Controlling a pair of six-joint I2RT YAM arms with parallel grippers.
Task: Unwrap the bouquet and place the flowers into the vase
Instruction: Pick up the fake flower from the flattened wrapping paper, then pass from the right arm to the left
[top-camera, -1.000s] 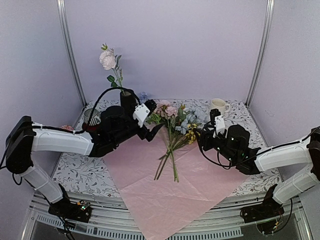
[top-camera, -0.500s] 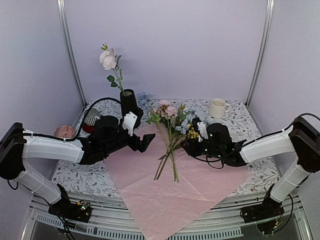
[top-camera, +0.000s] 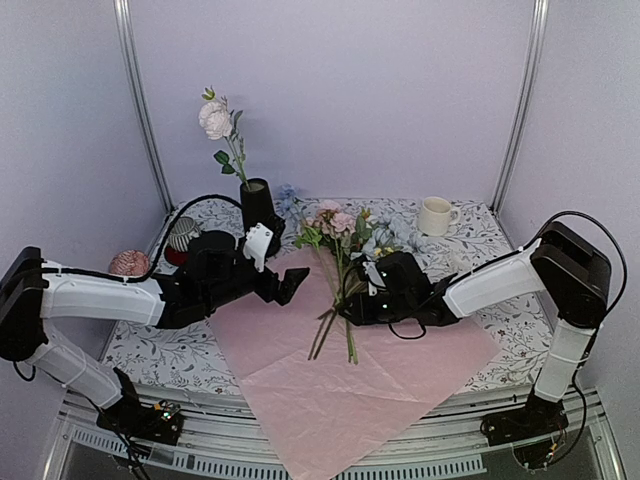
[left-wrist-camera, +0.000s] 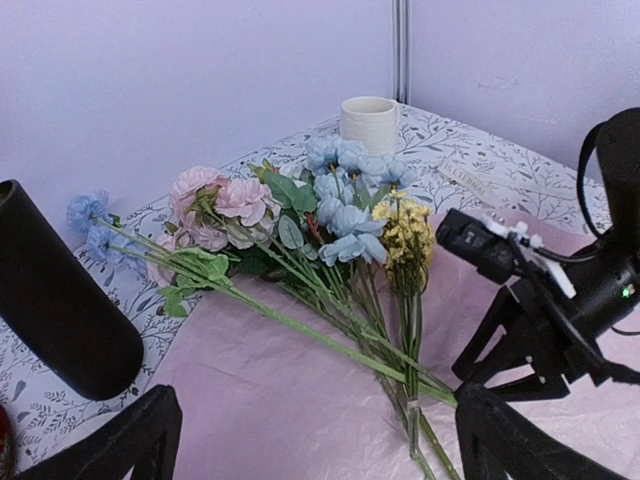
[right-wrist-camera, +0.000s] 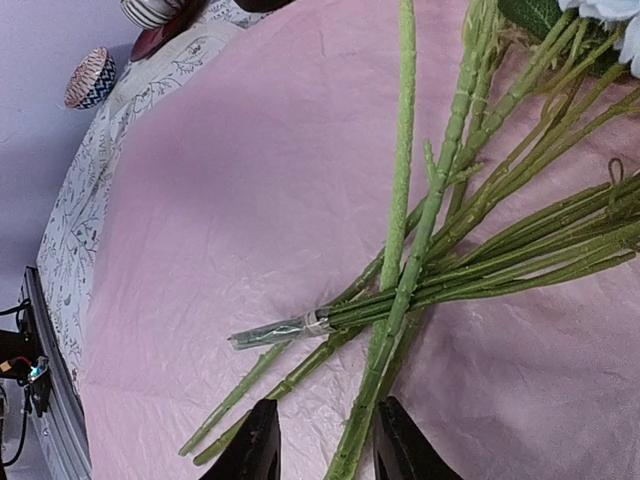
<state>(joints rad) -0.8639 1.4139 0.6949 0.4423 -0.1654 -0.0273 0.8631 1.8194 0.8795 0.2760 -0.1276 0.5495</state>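
Note:
I will lift and tilt my left gripper to close it on the thick green stem (top-camera: 343, 275) (left-wrist-camera: 400, 355), which is to its right in the top view, between my right gripper's fingers.
The bouquet lies unwrapped: its lilac-pink paper (top-camera: 340, 380) is spread flat on the table with the flowers (top-camera: 345, 245) loose on top, blooms toward the back. The black vase (top-camera: 257, 205) stands at the back left with one pale pink rose (top-camera: 215, 118) in it. My left gripper (top-camera: 287, 284) hovers wide open over the paper, left of the stems (left-wrist-camera: 400, 350). My right gripper (top-camera: 350, 306) is down at the stems. In the right wrist view its fingertips (right-wrist-camera: 258, 445) stand a little apart with one thick green stem (right-wrist-camera: 400, 290) running between them, nearer the right finger.
A white mug (top-camera: 436, 214) stands at the back right. A striped grey cup (top-camera: 182, 233) and a small pink patterned bowl (top-camera: 128, 263) sit to the left of the vase. The floral tablecloth (top-camera: 500, 230) ends at the metal frame along the near edge.
The right gripper has reached left from beside the flowers down to the stems, and its jaws have narrowed. The left gripper drew back from the vase, then held still.

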